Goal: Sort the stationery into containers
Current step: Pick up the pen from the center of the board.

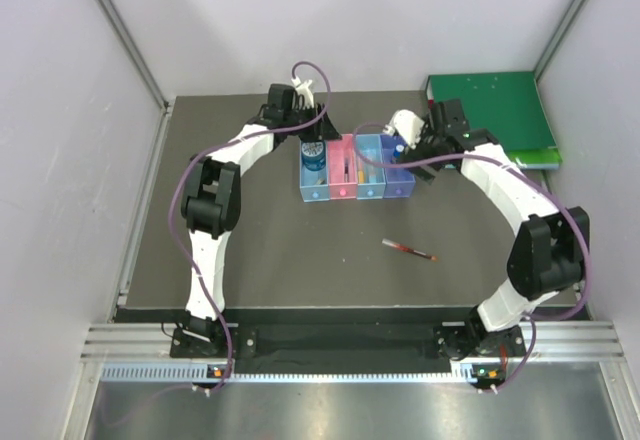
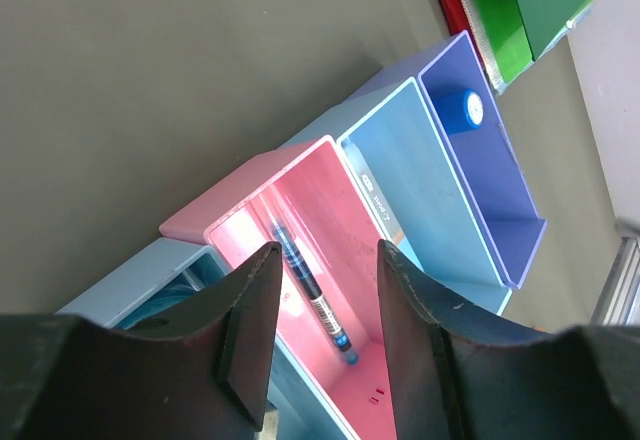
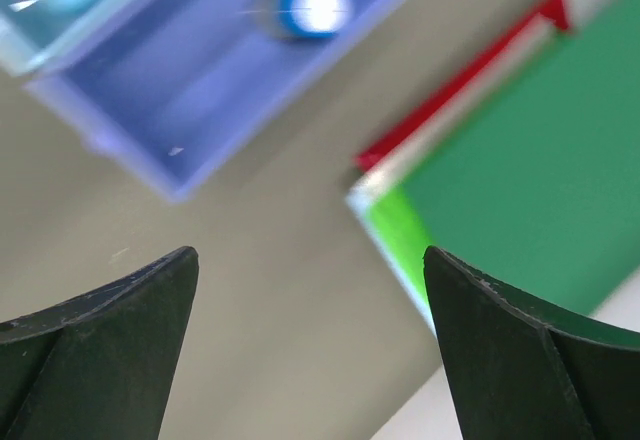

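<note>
The red pen is still outside the trays, so the robot's right gripper will next move back to the pen's tray-side end and turn as it lowers.
Four trays stand side by side: blue, pink, light blue and purple. A red pen lies on the mat in front of them. My left gripper is open and empty above the pink tray, where a blue pen lies. A dark-blue tape roll sits in the blue tray. A blue-capped bottle stands in the purple tray. My right gripper is open and empty over bare mat beside the purple tray.
A large green binder lies at the back right, close to my right gripper; it shows in the right wrist view. The light blue tray holds a thin stick-like item. Grey walls enclose the mat.
</note>
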You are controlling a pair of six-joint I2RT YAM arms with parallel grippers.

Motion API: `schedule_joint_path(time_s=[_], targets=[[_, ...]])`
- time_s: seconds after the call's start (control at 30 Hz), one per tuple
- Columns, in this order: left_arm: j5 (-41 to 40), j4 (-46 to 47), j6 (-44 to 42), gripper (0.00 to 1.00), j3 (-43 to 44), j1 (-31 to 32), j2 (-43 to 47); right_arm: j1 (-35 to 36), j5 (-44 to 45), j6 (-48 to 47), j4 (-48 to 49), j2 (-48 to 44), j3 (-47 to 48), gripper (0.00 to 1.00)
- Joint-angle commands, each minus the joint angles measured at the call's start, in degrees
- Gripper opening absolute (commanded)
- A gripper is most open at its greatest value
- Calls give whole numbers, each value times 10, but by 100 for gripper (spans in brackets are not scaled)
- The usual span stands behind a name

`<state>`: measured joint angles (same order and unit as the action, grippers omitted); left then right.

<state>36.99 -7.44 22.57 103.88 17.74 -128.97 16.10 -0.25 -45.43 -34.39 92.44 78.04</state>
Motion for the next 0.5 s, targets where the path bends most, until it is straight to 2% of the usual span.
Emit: schedule_joint_path(time_s=[0.0,0.1,0.27,0.37,0.4,0.47], targets=[[11,3,-9,47,37,-1,40,51,-68,-45,-57,-68,-36,93],[11,-28,-35,47,55,-4,74,91,-84,-51,-89,-86,-66,93],[-28,-96,-148,49,56,-13,145,138,-99,-40,-99,-77,-109,92],[-54,-148,-204,60,57,-31,183,148,-114,-29,-97,-44,-112,91],[-60,-176,-212,66,57,-36,197,148,-121,-26,-96,-34,-110,90],[-67,-198,-237,71,48,-54,211,150,-126,-15,-96,-5,-108,88]])
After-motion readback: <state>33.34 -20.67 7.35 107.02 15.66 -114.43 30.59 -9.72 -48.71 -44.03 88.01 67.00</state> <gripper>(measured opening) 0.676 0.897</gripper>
